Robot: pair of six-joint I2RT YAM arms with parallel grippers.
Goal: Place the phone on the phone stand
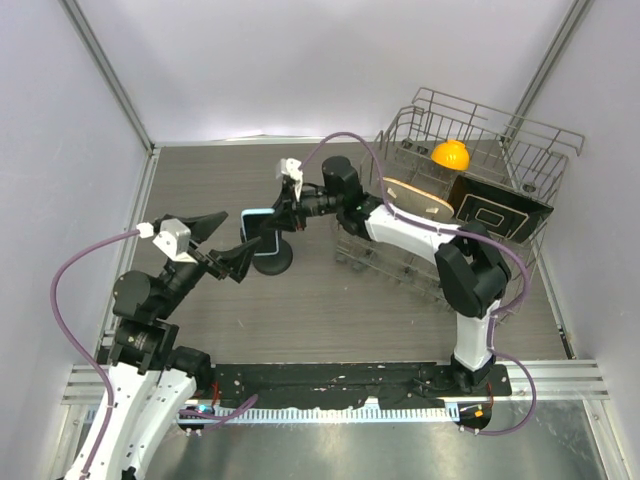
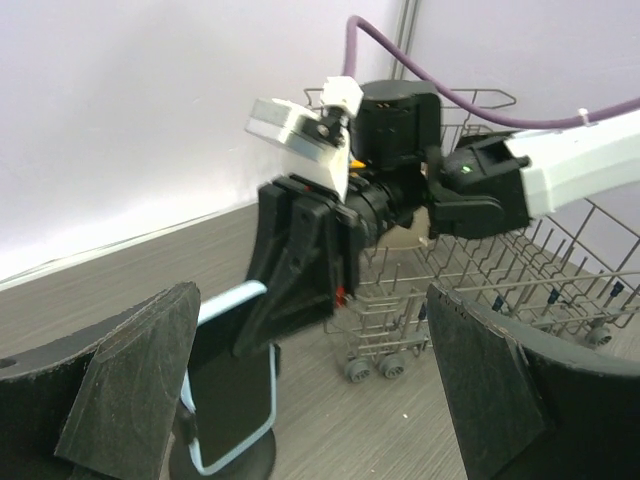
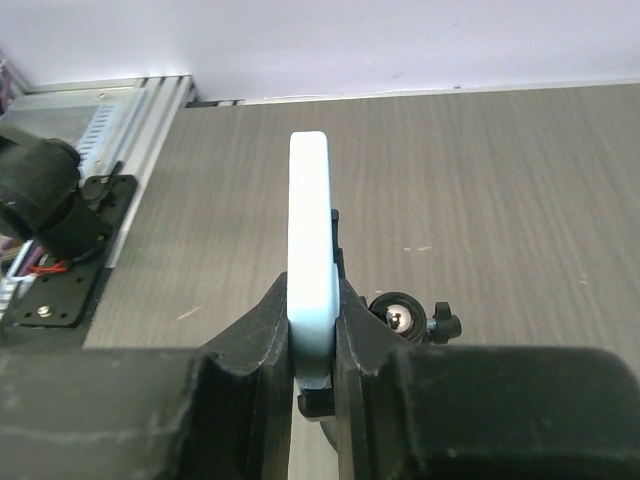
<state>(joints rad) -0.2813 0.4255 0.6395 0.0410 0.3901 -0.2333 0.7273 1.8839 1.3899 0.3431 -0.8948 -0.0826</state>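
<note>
The robot should use its right gripper to move the phone [image 1: 257, 229] with its stand outward to the bare tabletop by the far wall [image 1: 266, 174] and release it there.
The phone [image 1: 257, 229], dark screen with a light blue case, stands nearly upright on the black phone stand [image 1: 273, 260]. My right gripper [image 1: 276, 222] is shut on the phone's upper part. In the right wrist view the phone [image 3: 310, 250] shows edge-on, pinched between both fingers [image 3: 262, 335], its lower edge at the stand's lip [image 3: 318, 398]. The stand's ball joint [image 3: 400, 318] shows behind it. My left gripper [image 1: 226, 246] is open and empty just left of the stand. In the left wrist view the phone [image 2: 225, 395] and the stand's base [image 2: 240, 462] sit beside the left finger [image 2: 130, 390].
A wire dish rack [image 1: 470, 200] on small wheels stands at the right; it also shows in the left wrist view [image 2: 480, 280]. It holds an orange object [image 1: 450, 155], a wooden board [image 1: 415, 195] and a dark board with a white outline [image 1: 495, 212]. Grey walls close in the table.
</note>
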